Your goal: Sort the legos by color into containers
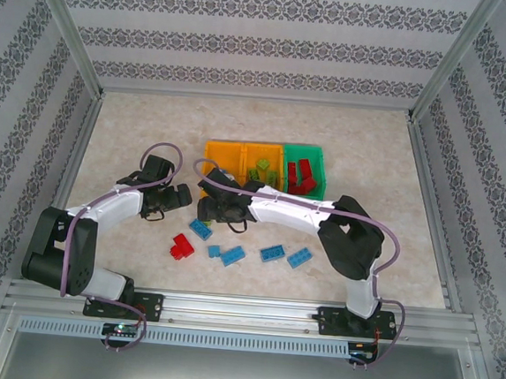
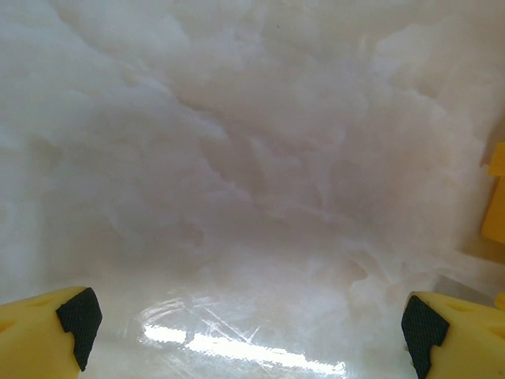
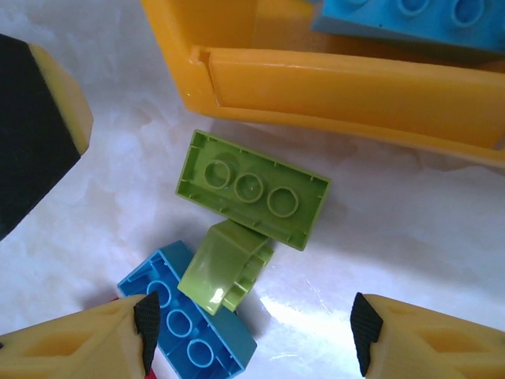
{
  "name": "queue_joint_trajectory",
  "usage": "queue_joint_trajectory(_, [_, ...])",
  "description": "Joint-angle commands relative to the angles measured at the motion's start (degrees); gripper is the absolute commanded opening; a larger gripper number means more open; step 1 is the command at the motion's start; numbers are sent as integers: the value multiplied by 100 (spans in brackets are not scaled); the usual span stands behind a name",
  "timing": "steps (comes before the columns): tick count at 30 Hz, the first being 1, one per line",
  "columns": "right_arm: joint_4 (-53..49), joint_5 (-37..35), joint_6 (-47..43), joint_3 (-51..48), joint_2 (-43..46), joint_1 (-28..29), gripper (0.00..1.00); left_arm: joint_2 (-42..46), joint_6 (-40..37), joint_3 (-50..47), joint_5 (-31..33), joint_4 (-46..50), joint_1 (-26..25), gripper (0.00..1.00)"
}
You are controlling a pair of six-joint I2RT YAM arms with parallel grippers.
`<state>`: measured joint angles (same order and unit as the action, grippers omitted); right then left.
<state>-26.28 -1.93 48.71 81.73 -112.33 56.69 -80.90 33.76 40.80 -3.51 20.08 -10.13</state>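
The small green sloped piece [image 3: 225, 268] is below my right gripper, on the blue brick's side. My right gripper will move toward the blue brick and down, and close on the piece.
Three containers stand in a row at mid-table: an orange one [image 1: 225, 157], an orange one [image 1: 262, 162] holding lime green legos, and a green one [image 1: 304, 173] holding red legos. My right gripper [image 3: 252, 332] is open just in front of the left orange container [image 3: 347, 87], low over an upturned green brick [image 3: 252, 189], a small green sloped piece [image 3: 225, 268] and a blue brick [image 3: 189, 324]. A blue brick [image 3: 410, 20] lies inside that container. My left gripper [image 2: 251, 328] is open over bare tabletop, close to the left of the right gripper [image 1: 207, 209].
Loose legos lie nearer the arm bases: a red piece [image 1: 180, 247] and blue bricks [image 1: 201, 229], [image 1: 229, 255], [image 1: 272, 252], [image 1: 299, 257]. A black-padded yellow fingertip [image 3: 31, 134] stands at the upper left of the right wrist view. Patterned walls enclose the table.
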Motion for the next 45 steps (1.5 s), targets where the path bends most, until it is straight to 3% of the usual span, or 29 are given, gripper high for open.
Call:
queue_joint_trajectory(1, [-6,106,247,193,-164,43,67,68,97,33,140,14,-50,100])
queue_joint_trajectory(14, [-131,246,332,530,-760,123,65,58,83,-17,93,-35,-45,100])
queue_joint_trajectory(27, [-123,77,267,40,-573,9,36,67,87,-40,71,-47,-49,100])
queue_joint_trajectory(35, [-250,35,-252,-44,-546,-11,19,56,95,-42,52,-65,-47,100])
queue_joint_trajectory(45, [-264,-327,-590,-509,211,-7,17,101,52,-51,43,-4,-50,100])
